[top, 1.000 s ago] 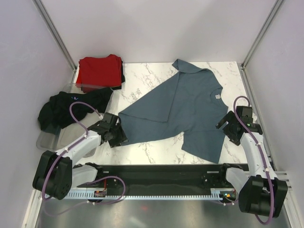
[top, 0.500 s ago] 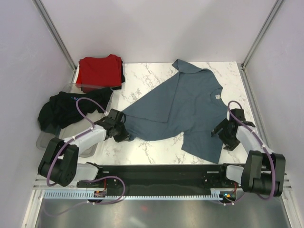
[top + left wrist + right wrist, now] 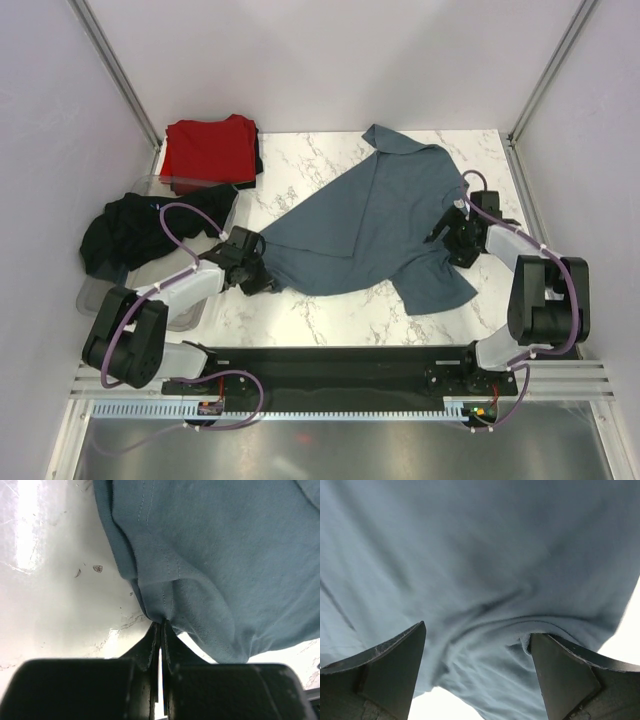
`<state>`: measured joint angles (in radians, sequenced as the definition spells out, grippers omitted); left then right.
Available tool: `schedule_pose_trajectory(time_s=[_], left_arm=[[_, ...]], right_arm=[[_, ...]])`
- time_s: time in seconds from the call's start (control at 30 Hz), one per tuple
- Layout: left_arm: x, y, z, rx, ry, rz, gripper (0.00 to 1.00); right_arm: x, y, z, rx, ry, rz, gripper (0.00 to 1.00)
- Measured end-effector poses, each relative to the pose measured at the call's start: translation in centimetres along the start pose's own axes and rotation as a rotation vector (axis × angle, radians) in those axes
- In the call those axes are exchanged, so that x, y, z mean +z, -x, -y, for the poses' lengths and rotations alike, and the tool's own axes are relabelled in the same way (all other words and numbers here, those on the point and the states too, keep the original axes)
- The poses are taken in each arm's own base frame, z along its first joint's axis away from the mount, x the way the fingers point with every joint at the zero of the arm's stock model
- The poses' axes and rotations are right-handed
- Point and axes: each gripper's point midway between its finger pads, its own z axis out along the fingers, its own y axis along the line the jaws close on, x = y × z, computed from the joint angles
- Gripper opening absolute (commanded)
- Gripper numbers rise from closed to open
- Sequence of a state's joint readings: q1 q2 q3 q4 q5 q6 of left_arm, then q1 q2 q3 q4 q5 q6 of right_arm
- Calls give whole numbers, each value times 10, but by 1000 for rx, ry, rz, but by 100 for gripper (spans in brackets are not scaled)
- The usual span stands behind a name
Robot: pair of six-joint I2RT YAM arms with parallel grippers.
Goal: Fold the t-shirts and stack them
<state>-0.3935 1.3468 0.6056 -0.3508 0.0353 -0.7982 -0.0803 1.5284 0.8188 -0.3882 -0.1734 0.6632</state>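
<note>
The sleeve's outer edge (image 3: 465, 283) lies back toward the black bar, and the fingers straddle bunched cloth. My right gripper needs to bring them back onto that edge next.
The slate blue-grey t-shirt (image 3: 380, 215) lies spread and creased across the marble table. My left gripper (image 3: 262, 278) is shut on its lower left hem, and in the left wrist view the cloth (image 3: 225, 555) is pinched at the jaw tips (image 3: 161, 625). My right gripper (image 3: 450, 235) stands open low over the shirt's right side. Wrinkled cloth (image 3: 480, 555) bunches between its fingers (image 3: 395, 665). A bright red t-shirt (image 3: 210, 150) lies folded at the back left. The black t-shirt (image 3: 130, 230) is crumpled at the left.
A clear grey plastic tray (image 3: 105, 298) sits at the left edge under the black shirt. Walls with metal posts close in the table on both sides. The black rail holding the arm bases runs along the near edge.
My left gripper closed on the blue-grey shirt's hem. My right arm swung in and towards the back onto the shirt, and the shirt's lower right flap bunched inward.
</note>
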Motion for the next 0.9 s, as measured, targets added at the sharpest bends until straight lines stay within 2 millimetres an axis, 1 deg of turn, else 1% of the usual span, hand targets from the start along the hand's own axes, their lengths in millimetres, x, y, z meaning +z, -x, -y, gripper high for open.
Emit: schedule_pose_trajectory(time_s=[0.07, 0.13, 0.17, 0.23, 0.3, 0.37, 0.4, 0.47, 0.5, 0.53, 0.6, 0.73, 0.87, 0.9], left_arm=[[-1, 1, 0, -3, 2, 1, 2], [-4, 3, 0, -5, -1, 9, 2], [-5, 4, 1, -5, -6, 15, 2], [-9, 7, 4, -4, -19, 29, 2], [-11, 8, 5, -4, -27, 36, 2], [-11, 8, 6, -4, -31, 36, 2], [-12, 8, 7, -4, -33, 37, 2], [-14, 9, 8, -3, -38, 42, 2], [-14, 10, 8, -3, -41, 45, 2], [-16, 11, 9, -3, -46, 50, 2], [-17, 12, 10, -3, -53, 55, 2], [-18, 12, 11, -3, -54, 56, 2], [-17, 12, 12, -2, -58, 59, 2], [-17, 12, 12, -2, -58, 59, 2]], right_arm=[[0, 15, -12, -33, 31, 27, 91], [-8, 30, -19, -53, 34, 79, 91], [-14, 37, -19, -55, 20, 115, 91], [-30, 44, -11, -48, -32, 178, 92], [-43, 44, 6, -33, -98, 241, 91], [-50, 33, 33, -14, -176, 268, 89], [-51, 26, 48, -1, -214, 264, 84], [-50, 9, 79, 39, -297, 237, 81], [-49, 1, 93, 60, -338, 217, 81], [-48, -6, 103, 80, -367, 203, 80], [-47, -15, 110, 100, -390, 184, 78], [-42, -29, 115, 135, -383, 165, 73], [-41, -31, 110, 134, -341, 192, 72], [-40, -33, 106, 123, -330, 191, 71]])
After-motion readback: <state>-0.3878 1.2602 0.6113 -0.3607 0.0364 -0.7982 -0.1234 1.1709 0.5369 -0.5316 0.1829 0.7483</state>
